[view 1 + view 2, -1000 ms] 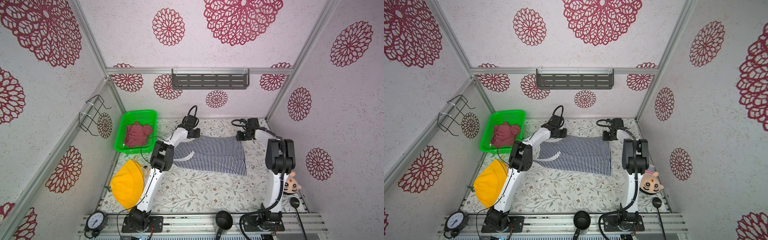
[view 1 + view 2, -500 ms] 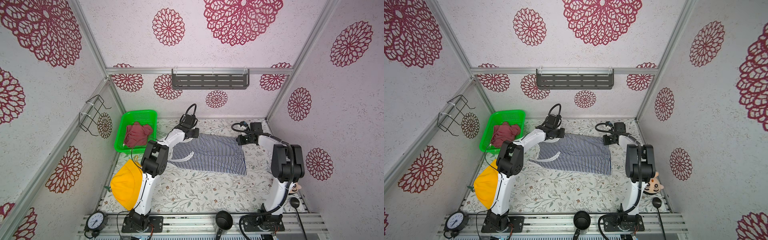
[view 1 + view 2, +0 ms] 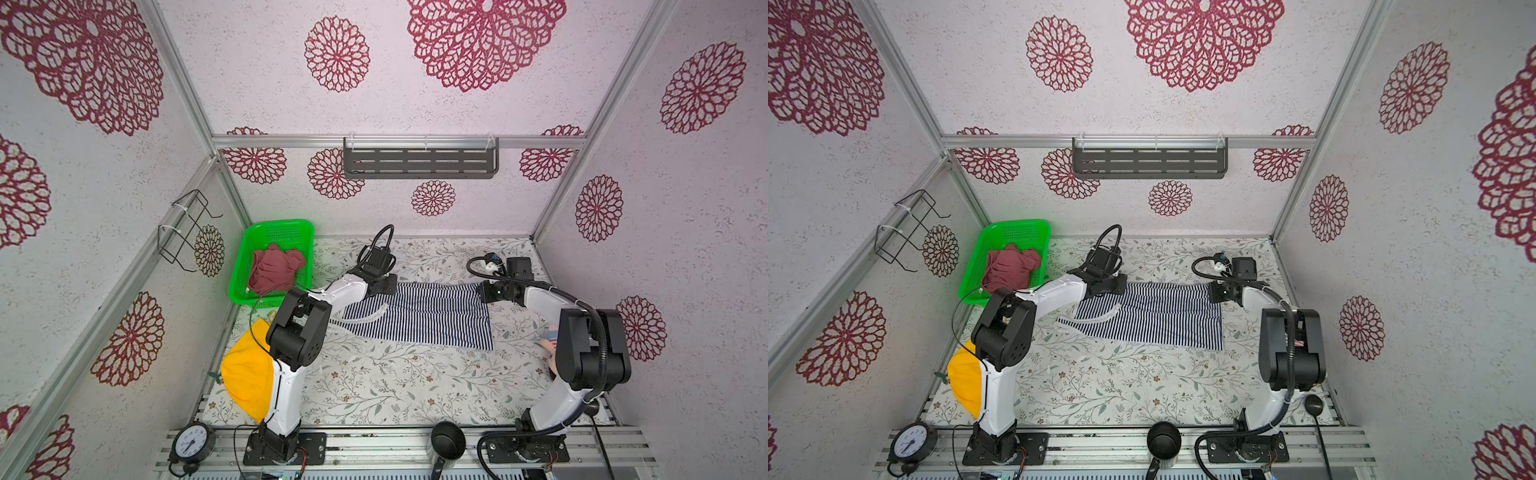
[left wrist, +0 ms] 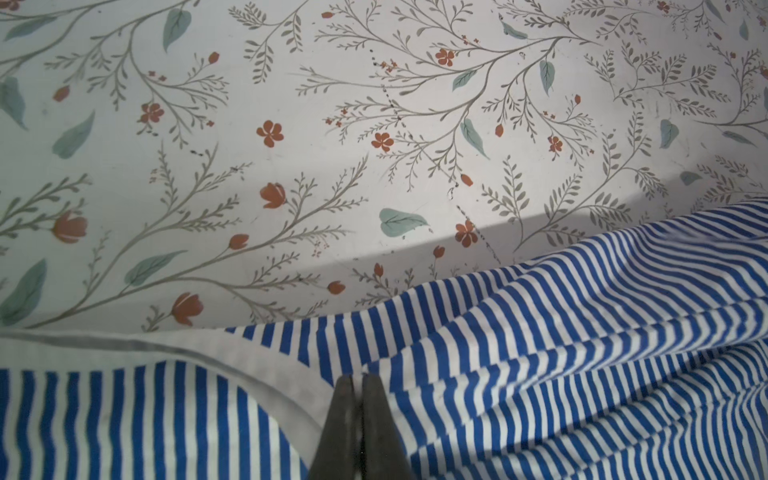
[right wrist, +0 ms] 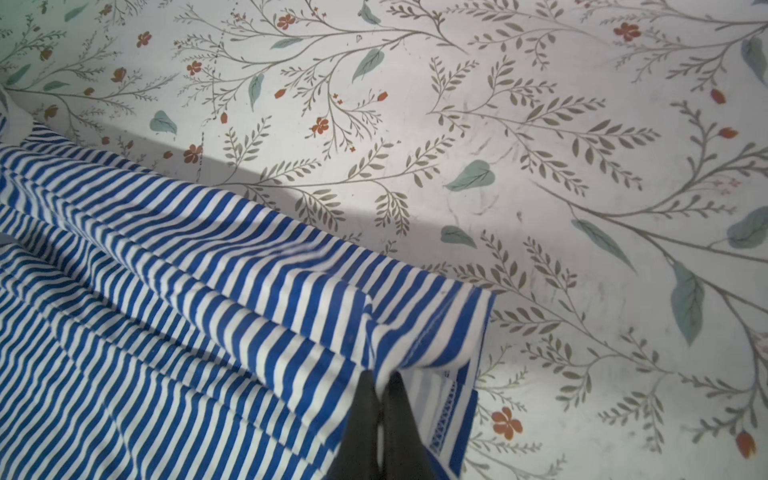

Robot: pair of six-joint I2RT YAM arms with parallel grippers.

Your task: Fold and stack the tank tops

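My right gripper needs to move back with the hem corner next and let it go over the near half's hem end (image 3: 481,320), because that flat cloth lies back of my gripper.
A navy-and-white striped tank top (image 3: 419,318) (image 3: 1154,318) lies spread across the far middle of the floral table. My left gripper (image 3: 386,286) (image 3: 1117,286) is shut on its far edge by the white-trimmed armhole. In the left wrist view the shut left gripper (image 4: 360,377) pinches striped cloth (image 4: 540,353). My right gripper (image 3: 484,291) (image 3: 1214,291) is shut on the far hem corner. The right wrist view shows the right gripper (image 5: 380,379) clamping a folded lip of the striped top (image 5: 208,291). A rose-red tank top (image 3: 276,270) (image 3: 1013,268) sits crumpled in the green basket (image 3: 249,249) (image 3: 976,270).
A yellow hat (image 3: 245,374) lies at the table's left edge behind the left arm. A clock (image 3: 191,442) and a black pot (image 3: 448,439) sit on the front rail. A small doll (image 3: 549,336) lies by the right arm. A wire rack (image 3: 187,232) hangs on the left wall.
Both grippers have come a little toward the front, still shut on the striped top's far edge. Both elbows have swung outward and higher.
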